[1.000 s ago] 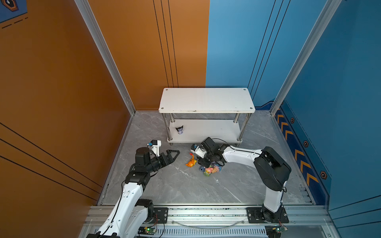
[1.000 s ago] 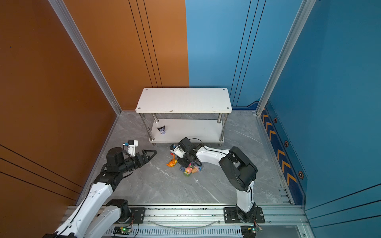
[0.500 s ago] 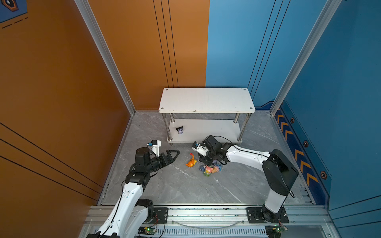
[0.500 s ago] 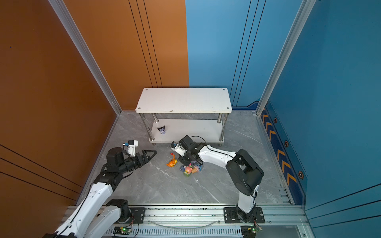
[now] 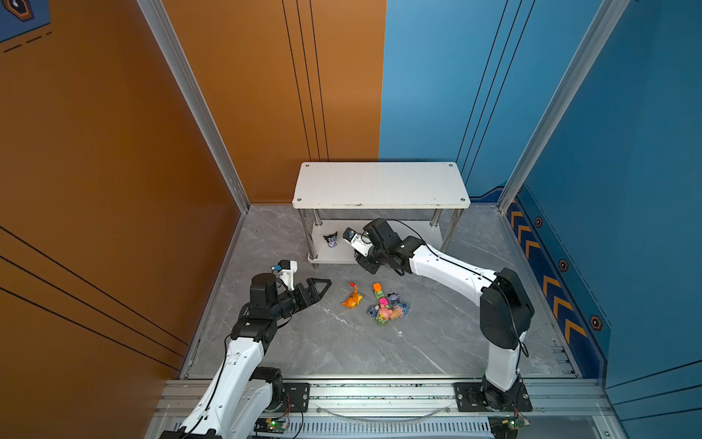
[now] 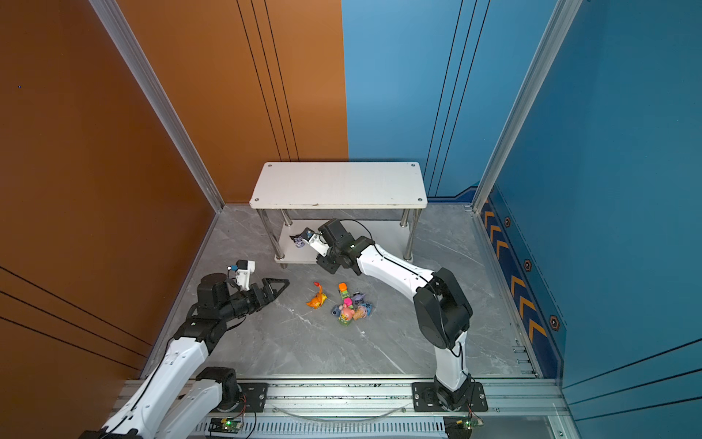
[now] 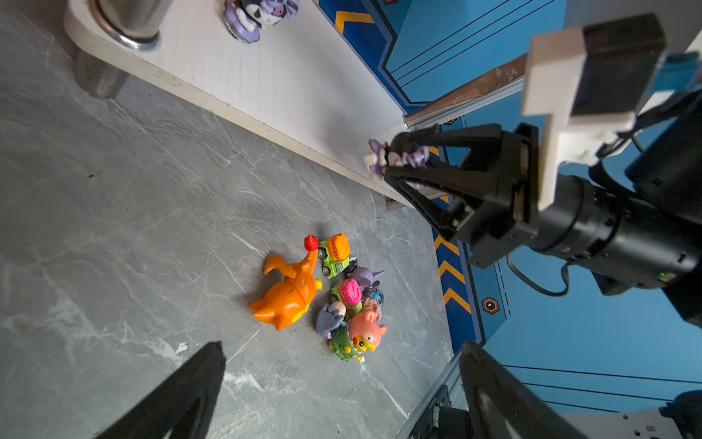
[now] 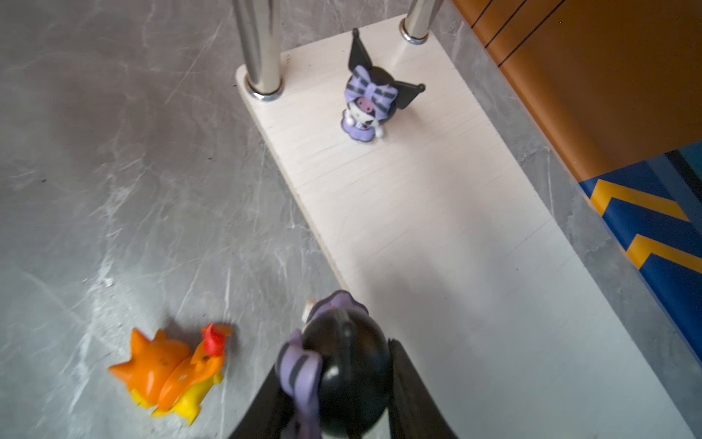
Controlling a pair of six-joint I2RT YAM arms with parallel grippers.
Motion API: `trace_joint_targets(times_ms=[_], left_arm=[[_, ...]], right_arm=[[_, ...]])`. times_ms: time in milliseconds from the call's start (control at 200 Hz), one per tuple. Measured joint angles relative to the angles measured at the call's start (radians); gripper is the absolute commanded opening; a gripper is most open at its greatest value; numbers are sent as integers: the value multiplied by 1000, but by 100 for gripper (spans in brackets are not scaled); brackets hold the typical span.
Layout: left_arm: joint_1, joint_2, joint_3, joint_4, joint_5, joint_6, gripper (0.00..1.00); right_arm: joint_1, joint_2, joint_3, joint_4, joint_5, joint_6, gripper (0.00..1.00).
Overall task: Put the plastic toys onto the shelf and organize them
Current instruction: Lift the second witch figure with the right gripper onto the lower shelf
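I will move my right gripper outward and down next and let go of the second black-purple figure on the shelf's lower board (image 8: 437, 235) beside the first one, because that part of the board is empty.
The white two-tier shelf (image 5: 380, 184) stands at the back. One black-purple eared figure (image 8: 370, 100) stands upright on its lower board (image 8: 437, 235), near a chrome post. My right gripper (image 8: 342, 403) is shut on a second black-purple eared figure (image 8: 342, 365) and hangs over the front edge of that board (image 7: 266, 87). The other plastic toys lie on the floor: the orange spiky creature (image 5: 352, 299) apart, to the left of a heap with a pink bear (image 7: 364, 330), a grey-blue donkey (image 7: 330, 319) and two green toy cars (image 7: 334, 249). My left gripper (image 5: 319, 285) is open, left of the heap, holding nothing.
The grey marble floor (image 5: 323, 342) is walled by orange panels on the left and blue panels on the right. Chrome posts (image 8: 258, 45) stand at the shelf's corners. The top board (image 6: 338, 184) overhangs the lower one. An aluminium rail (image 5: 380, 391) runs along the front.
My right gripper has moved from the toy heap back and up to the shelf's lower board, carrying the second black-purple eared figure. The left arm has stayed still.
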Motion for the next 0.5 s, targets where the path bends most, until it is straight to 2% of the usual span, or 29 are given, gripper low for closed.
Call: trace_joint_targets(times_ms=[180, 501], left_arm=[[0, 0, 0, 0, 0, 0, 98], [6, 27, 0, 6, 1, 0, 98]], right_arm=[[-18, 110, 87, -34, 18, -20, 29], [-32, 161, 123, -45, 18, -25, 29]])
